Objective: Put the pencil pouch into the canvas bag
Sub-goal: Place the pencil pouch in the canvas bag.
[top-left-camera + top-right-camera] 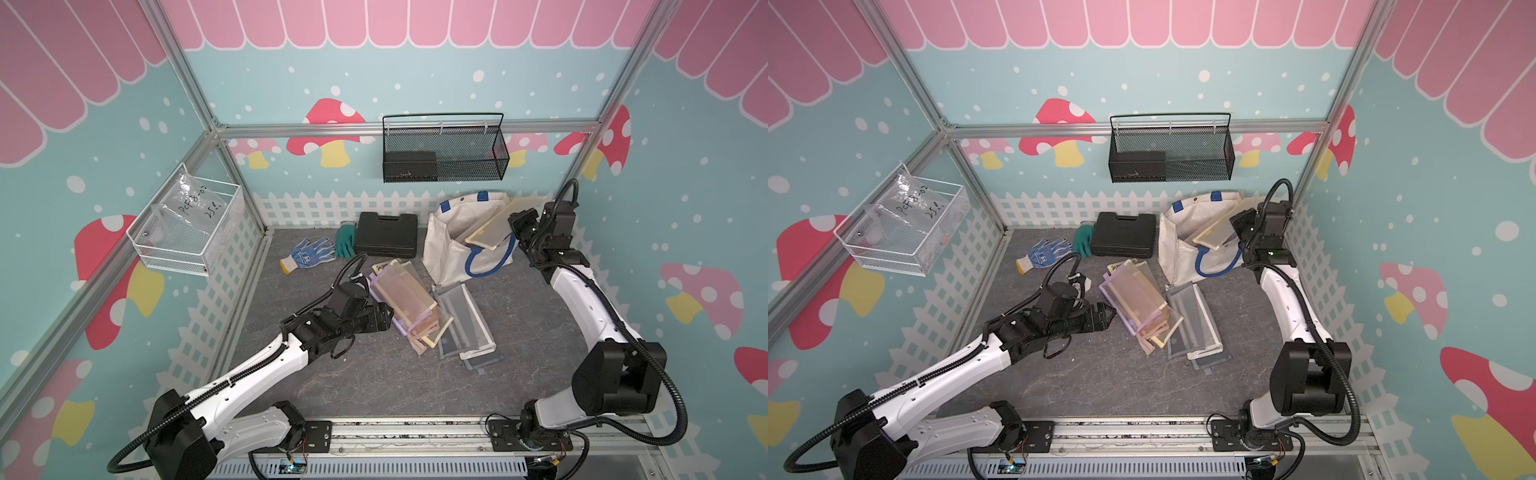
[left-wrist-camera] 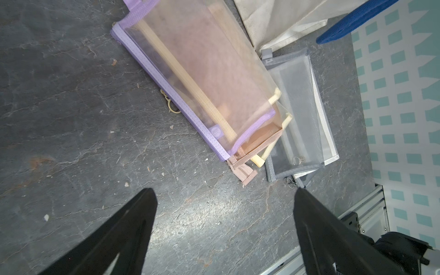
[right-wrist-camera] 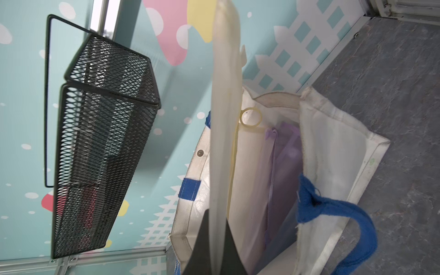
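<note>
The pencil pouch's held end is still beside the canvas bag's rim. My right gripper needs to move outward and farther over the canvas bag's opening (image 1: 478,219) (image 3: 254,169) to release the pale yellow pencil pouch.
The cream canvas bag (image 1: 451,249) (image 1: 1179,249) with blue handles stands open at the back right, its mouth also in the right wrist view (image 3: 333,152). My right gripper (image 1: 514,236) (image 3: 215,214) is shut on the edge of a pale yellow pencil pouch (image 1: 492,228) (image 1: 1219,230) (image 3: 223,107), which hangs tilted over the bag's mouth. A purple pouch (image 3: 285,166) lies inside the bag. My left gripper (image 1: 384,318) (image 2: 223,192) is open and holds nothing, just left of a pile of mesh pouches topped by a purple-trimmed one (image 1: 401,295) (image 2: 202,78).
Grey mesh pouches (image 1: 461,328) (image 2: 297,114) lie right of the pile. A black hard case (image 1: 386,235), a green glove (image 1: 345,243) and a blue-white glove (image 1: 309,253) sit at the back. A black mesh basket (image 1: 444,153) and a white wire basket (image 1: 187,224) hang on the walls.
</note>
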{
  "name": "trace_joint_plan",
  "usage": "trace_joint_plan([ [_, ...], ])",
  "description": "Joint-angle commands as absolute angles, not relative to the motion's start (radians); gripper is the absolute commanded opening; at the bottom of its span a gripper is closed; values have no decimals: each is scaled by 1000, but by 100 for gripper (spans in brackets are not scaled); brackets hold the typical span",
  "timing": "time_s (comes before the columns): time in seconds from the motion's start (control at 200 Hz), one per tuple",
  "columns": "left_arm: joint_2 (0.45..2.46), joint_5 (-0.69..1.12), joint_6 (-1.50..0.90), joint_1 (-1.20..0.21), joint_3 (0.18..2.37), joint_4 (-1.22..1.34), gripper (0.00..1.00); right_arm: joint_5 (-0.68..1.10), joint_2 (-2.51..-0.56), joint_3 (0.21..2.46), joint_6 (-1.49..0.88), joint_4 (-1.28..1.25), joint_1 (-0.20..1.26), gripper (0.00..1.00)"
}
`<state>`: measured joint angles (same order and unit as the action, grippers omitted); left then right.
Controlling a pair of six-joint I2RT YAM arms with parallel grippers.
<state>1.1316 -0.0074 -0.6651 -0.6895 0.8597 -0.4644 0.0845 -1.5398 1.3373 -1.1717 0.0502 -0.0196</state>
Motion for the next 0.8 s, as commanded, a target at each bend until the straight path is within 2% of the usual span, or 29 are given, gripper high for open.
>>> trace_joint_plan([
  [0.0, 1128, -31, -651, -695, 890, -485, 91, 59, -1584, 1378, -1189, 31, -20, 0],
  [0.465, 1102, -53, -664, -698, 871, -496, 91, 81, -1708, 1439, -1135, 59, -12, 0],
  [0.645, 1101, -60, -670, -700, 865, -499, 91, 80, -1739, 1493, -1093, 94, 4, 13],
  [0.795, 1093, -76, -676, -700, 862, -498, 91, 77, -1736, 1481, -1090, 98, 8, 28],
])
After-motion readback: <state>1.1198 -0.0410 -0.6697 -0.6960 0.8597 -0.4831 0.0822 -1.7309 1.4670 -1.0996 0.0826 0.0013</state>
